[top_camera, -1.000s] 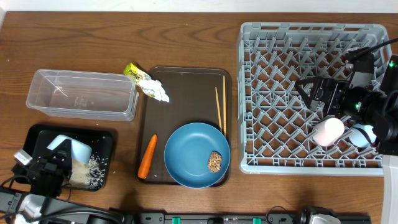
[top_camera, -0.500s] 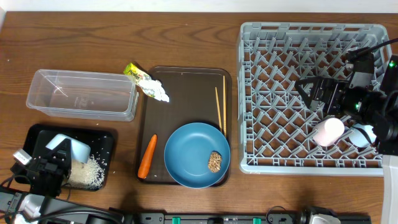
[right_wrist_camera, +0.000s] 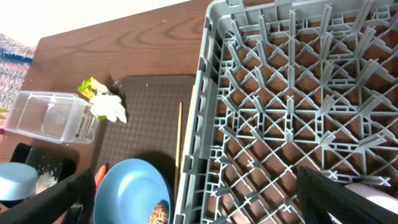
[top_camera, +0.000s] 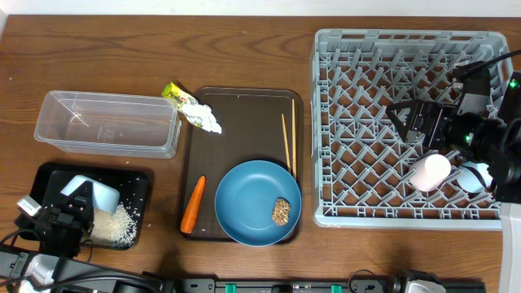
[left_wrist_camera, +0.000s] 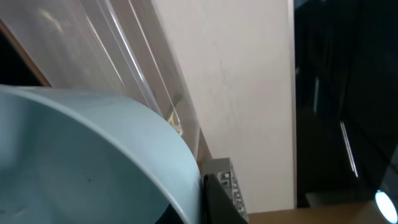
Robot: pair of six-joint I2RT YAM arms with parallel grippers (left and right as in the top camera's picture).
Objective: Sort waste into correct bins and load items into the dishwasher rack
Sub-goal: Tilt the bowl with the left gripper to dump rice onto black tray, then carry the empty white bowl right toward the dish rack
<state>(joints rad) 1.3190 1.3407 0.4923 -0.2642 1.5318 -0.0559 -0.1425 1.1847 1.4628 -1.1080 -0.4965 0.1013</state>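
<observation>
My left gripper lifts the pale bowl over the brown serving tray next. It lowers the bowl into the rack's tray-side rows and then releases it, since those wires of the rack stand empty.
My left gripper [top_camera: 73, 207] is shut on the rim of a small pale bowl [top_camera: 85, 194], tipped over the black tray [top_camera: 138, 183]. White rice [top_camera: 118, 224] lies in that tray. In the left wrist view the bowl [left_wrist_camera: 93, 155] fills the lower left of the frame, with one dark finger [left_wrist_camera: 217, 199] against its rim. My right gripper [top_camera: 415, 122] hangs open and empty above the grey dishwasher rack [top_camera: 358, 163]. A pink cup [top_camera: 430, 172] and a light-blue cup [top_camera: 475, 177] sit in the rack beside it. The right wrist view shows the rack [right_wrist_camera: 280, 93] between the spread jaws.
The clear tub [top_camera: 106, 122] stands behind the black tray. The brown serving tray [top_camera: 244, 114] holds a carrot [top_camera: 193, 203], chopsticks [top_camera: 288, 142] and a blue plate [top_camera: 252, 199] with a brown lump [top_camera: 282, 211]. A wrapper [top_camera: 175, 94] and tissue [top_camera: 205, 118] lie at its far-left corner.
The rice that was sliding out of the tipped bowl has settled as a pile in the black tray. The right arm has not moved.
</observation>
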